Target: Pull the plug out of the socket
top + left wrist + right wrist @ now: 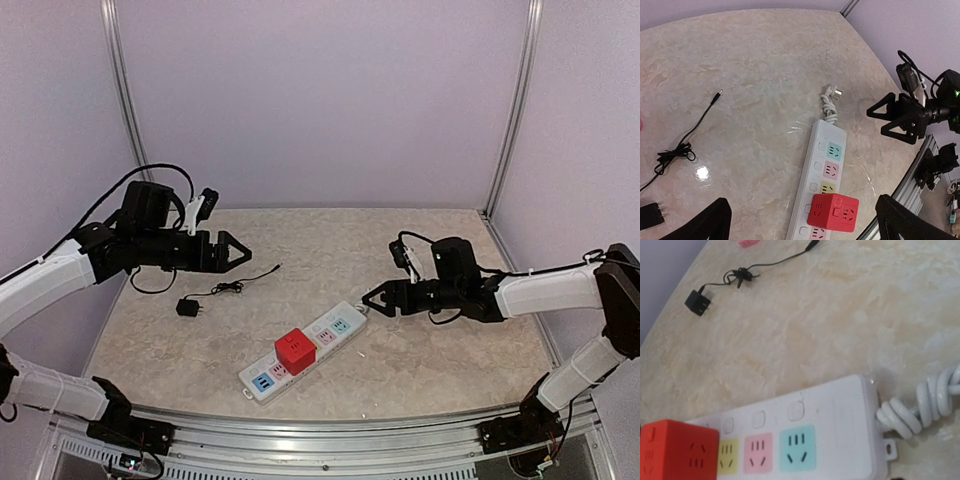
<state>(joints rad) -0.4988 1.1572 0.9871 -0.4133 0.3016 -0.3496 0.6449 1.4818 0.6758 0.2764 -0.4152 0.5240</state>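
The red cube plug [295,350] [833,212] lies below my left gripper on its right in the top view, so my gripper should go down to that side next, with its fingers spread on both sides of the plug.
The socket, a long white power strip [325,340], lies slantwise at the table's front centre, with pastel outlet faces. A red cube plug [295,350] sits plugged into its middle. My left gripper [236,252] is open and empty, well above and to the left of the strip. In the left wrist view the strip [821,150] and cube [834,212] lie between my spread fingers [715,220]. My right gripper [372,298] is open and empty, just off the strip's cord end. The right wrist view shows the strip [840,415] and cube [677,447] close below; its fingers are out of frame.
A black adapter [187,307] with a thin tangled cable [235,285] lies left of the strip. The strip's bundled white cord [920,405] rests at its far end. Walls close in the table on three sides; a metal rail [330,435] runs along the front.
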